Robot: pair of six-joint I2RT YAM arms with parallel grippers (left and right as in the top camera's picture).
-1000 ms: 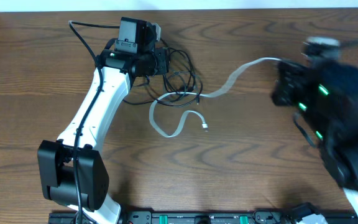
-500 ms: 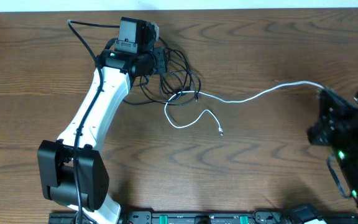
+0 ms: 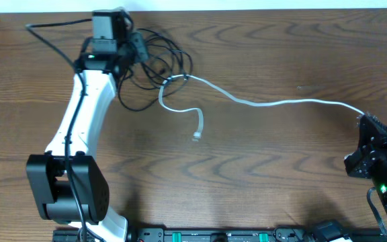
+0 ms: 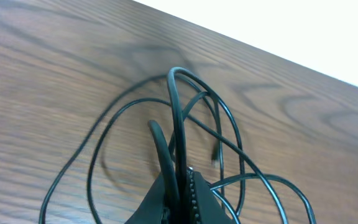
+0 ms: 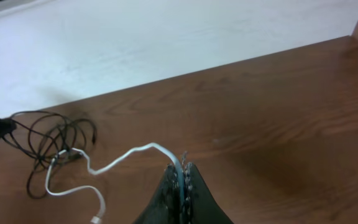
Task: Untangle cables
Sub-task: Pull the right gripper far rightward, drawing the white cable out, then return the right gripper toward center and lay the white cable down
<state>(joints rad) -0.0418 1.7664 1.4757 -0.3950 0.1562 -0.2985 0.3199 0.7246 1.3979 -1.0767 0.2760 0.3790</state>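
Observation:
The white cable (image 3: 274, 103) goes down to the left in the overhead view onto the bare wood mid-table next. My right gripper releases it there, since that spot is clear of loops.
The black cable (image 3: 154, 59) lies in loose loops at the back left of the table. My left gripper (image 3: 138, 47) is shut on it; in the left wrist view the black cable (image 4: 178, 118) rises from between the fingers (image 4: 180, 186). The white cable (image 3: 274, 103) stretches from the black loops across the table to my right gripper (image 3: 363, 119), which is shut on it at the far right. Its free end with a small plug (image 3: 196, 137) curls below the loops. In the right wrist view the white cable (image 5: 123, 158) runs from the fingers (image 5: 182, 175) to the loops (image 5: 48, 140).
The wooden table (image 3: 261, 175) ends at a white back edge (image 3: 247, 5). A black rail with green lights (image 3: 213, 235) runs along the front edge. The left arm (image 3: 79, 134) stretches from the front left to the back.
My right gripper has pulled the white cable farther right and toward the front, drawing it straighter. My left gripper has moved left and back with the black cable loops.

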